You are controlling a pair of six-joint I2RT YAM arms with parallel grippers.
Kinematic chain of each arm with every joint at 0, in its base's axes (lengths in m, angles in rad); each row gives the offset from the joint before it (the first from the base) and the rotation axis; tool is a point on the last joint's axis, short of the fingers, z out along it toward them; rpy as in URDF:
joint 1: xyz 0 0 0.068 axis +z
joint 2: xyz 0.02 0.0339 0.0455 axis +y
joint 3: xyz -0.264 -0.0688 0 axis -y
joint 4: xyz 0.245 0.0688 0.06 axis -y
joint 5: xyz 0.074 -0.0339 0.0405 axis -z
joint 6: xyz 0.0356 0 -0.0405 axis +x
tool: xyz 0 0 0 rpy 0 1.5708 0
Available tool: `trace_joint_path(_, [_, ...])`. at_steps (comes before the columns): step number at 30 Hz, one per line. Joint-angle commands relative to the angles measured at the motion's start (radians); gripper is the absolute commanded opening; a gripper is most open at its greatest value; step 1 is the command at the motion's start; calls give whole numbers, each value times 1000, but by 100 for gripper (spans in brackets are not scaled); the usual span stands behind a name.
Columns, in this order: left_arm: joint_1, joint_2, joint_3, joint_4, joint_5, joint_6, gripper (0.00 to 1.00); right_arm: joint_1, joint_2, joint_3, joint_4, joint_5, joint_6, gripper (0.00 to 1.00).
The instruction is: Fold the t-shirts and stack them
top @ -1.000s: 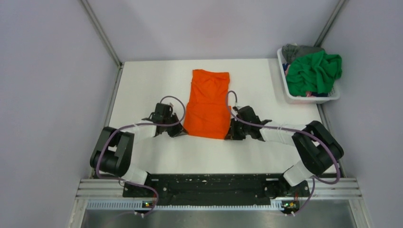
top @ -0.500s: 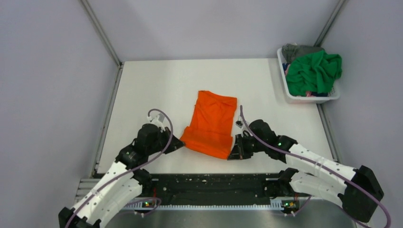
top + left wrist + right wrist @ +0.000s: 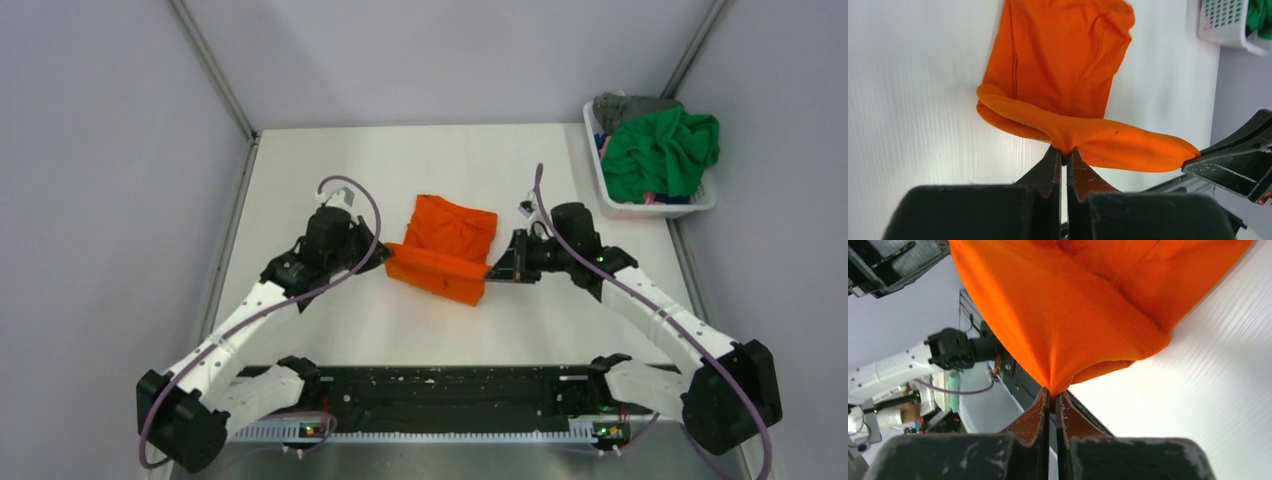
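My left gripper carries its pinched corner outward and down onto the orange t-shirt's uncovered far corner away from the basket next.
The orange t-shirt (image 3: 447,245) lies in the middle of the white table, its near edge lifted and carried back over the rest. My left gripper (image 3: 385,258) is shut on the left near corner of that edge; the left wrist view shows the cloth (image 3: 1068,95) pinched at the fingertips (image 3: 1064,155). My right gripper (image 3: 490,270) is shut on the right near corner; in the right wrist view the cloth (image 3: 1068,315) hangs from the shut fingertips (image 3: 1052,396). A green t-shirt (image 3: 662,150) and a grey one (image 3: 620,105) lie in the basket.
The white slatted basket (image 3: 650,208) stands at the table's far right corner, also showing in the left wrist view (image 3: 1225,22). Grey walls close in the table on the left, back and right. The black arm mount runs along the near edge.
Both grippers first drew the shirt's near edge toward the front, then lifted it and carried it back over the shirt. The shirt now looks much shorter, its near half doubled over.
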Motion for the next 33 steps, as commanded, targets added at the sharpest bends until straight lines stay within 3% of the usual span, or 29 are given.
trace_joint_path(1, [43,116,152,109,-93,82,0,-102,83,86,77,-94,-43,0])
trace_joint_path(14, [206,509,403,176,129,156,0,-264,374,207,178,-157,-49,0])
trace_joint_path(26, [220,907,678,149,257,194,0,-320,635,291,284,-91,-96,0])
trace_joint_path(27, [221,941,706,140,248,192,0,-322,663,307,306,-80,-99,2])
trace_joint_path(29, [228,999,767,126,239,187,0,-330,720,355,329,-60,-96,21])
trace_joint_path(30, [233,1023,808,106,229,182,14,-335,745,386,326,-55,-99,34])
trace_joint_path(31, [236,1044,847,83,229,181,43,-338,766,422,306,-41,-104,45])
trace_joint_path(32, [240,1061,893,55,245,182,88,-341,775,462,263,-21,-118,59])
trace_joint_path(33, [242,1070,931,29,263,181,97,-341,776,493,224,-7,-136,72])
